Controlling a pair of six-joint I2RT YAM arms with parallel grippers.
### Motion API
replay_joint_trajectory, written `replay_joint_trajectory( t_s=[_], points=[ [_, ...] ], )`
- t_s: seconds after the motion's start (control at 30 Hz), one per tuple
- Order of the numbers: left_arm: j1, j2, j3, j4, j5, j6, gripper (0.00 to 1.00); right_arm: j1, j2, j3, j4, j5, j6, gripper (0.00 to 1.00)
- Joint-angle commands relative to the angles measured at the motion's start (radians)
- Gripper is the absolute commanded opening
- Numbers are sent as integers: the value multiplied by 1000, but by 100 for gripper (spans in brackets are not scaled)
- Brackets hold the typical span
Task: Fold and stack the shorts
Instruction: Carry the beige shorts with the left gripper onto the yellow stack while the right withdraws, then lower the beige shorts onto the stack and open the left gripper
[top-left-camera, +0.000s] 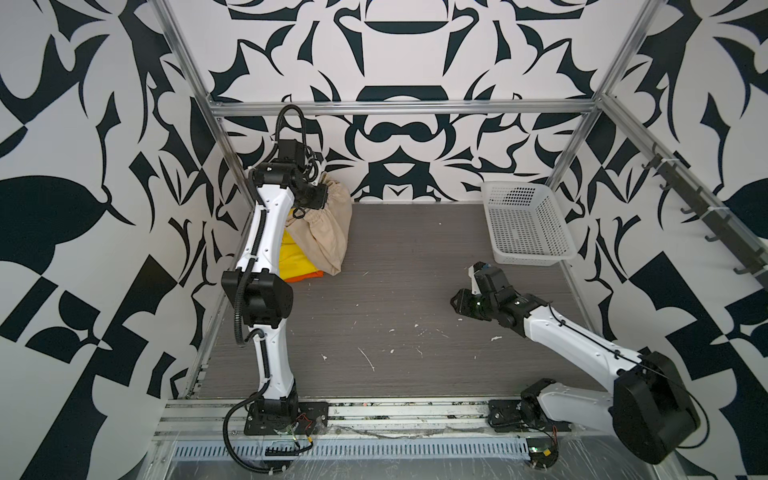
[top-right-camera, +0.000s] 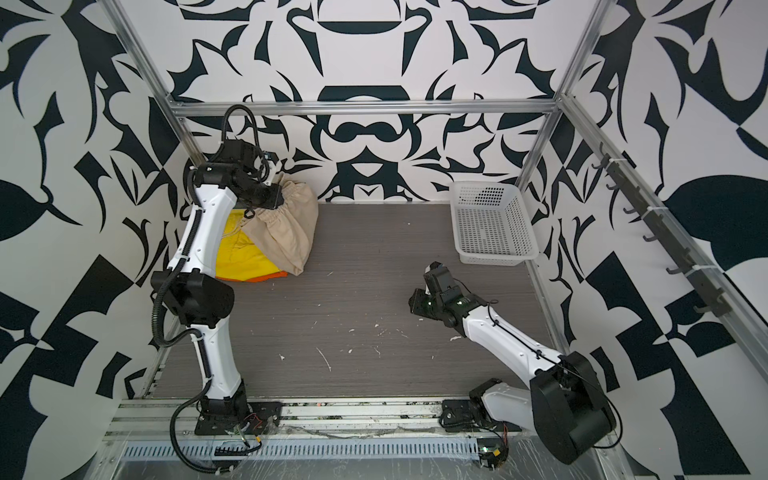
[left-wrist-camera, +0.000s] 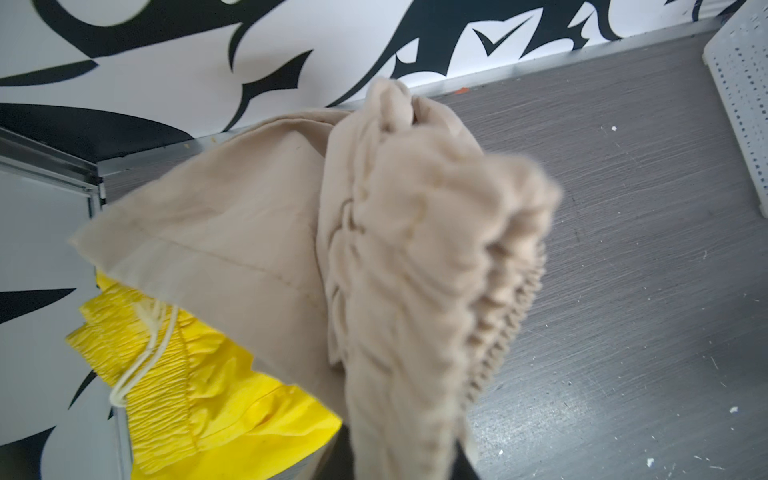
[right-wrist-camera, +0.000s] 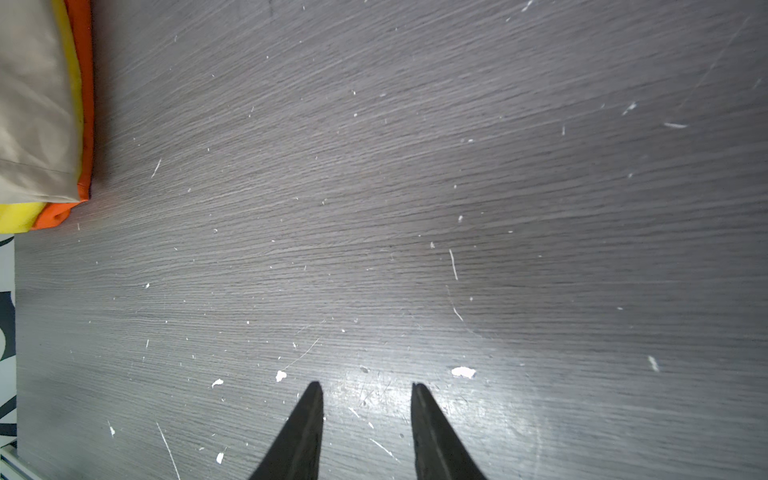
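The left gripper swings toward the nearby side wall, lowers the gathered waistband over the yellow shorts' drawstring end and releases it next, since that end still lies uncovered.
My left gripper is at the back left, shut on the gathered waistband of the beige shorts, which hang from it with their lower end resting on the pile. In the left wrist view the beige shorts cover the jaws. Under them lie the yellow shorts and, lowest, the orange shorts, of which only an edge shows in both top views and in the right wrist view. My right gripper is open and empty, low over the bare table at the right.
A white perforated basket stands empty at the back right, against the wall. The patterned walls and the metal frame close in the back and both sides. White flecks and scratches dot the grey tabletop.
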Motion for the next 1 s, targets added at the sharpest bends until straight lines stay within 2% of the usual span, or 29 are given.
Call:
replay_joint_trajectory(
  t_s=[0.0, 0.2, 0.57, 0.63, 0.73, 0.9, 0.93, 0.97],
  points=[
    [18, -2, 49, -66, 48, 31, 0, -3, -7, 6, 7, 15, 7, 39],
    [62, -1, 67, -56, 68, 53, 0, -3, 8, 14, 10, 10, 7, 39],
    [198, 124, 88, -68, 87, 93, 0, -3, 28, 15, 21, 0, 5, 39],
    [219, 143, 74, -55, 81, 95, 0, -2, 27, 15, 21, 0, 3, 39],
    [245, 178, 57, -32, 14, 104, 1, -2, 30, 16, 20, -2, 2, 39],
    [300, 267, 49, 18, -112, 81, 20, -3, 33, 19, 20, -2, 0, 39],
    [307, 286, 64, 14, -163, 72, 28, -3, 32, 20, 15, -2, -1, 39],
    [310, 306, 87, 4, -218, 61, 48, -3, 31, 23, 10, -2, -2, 39]
  ],
)
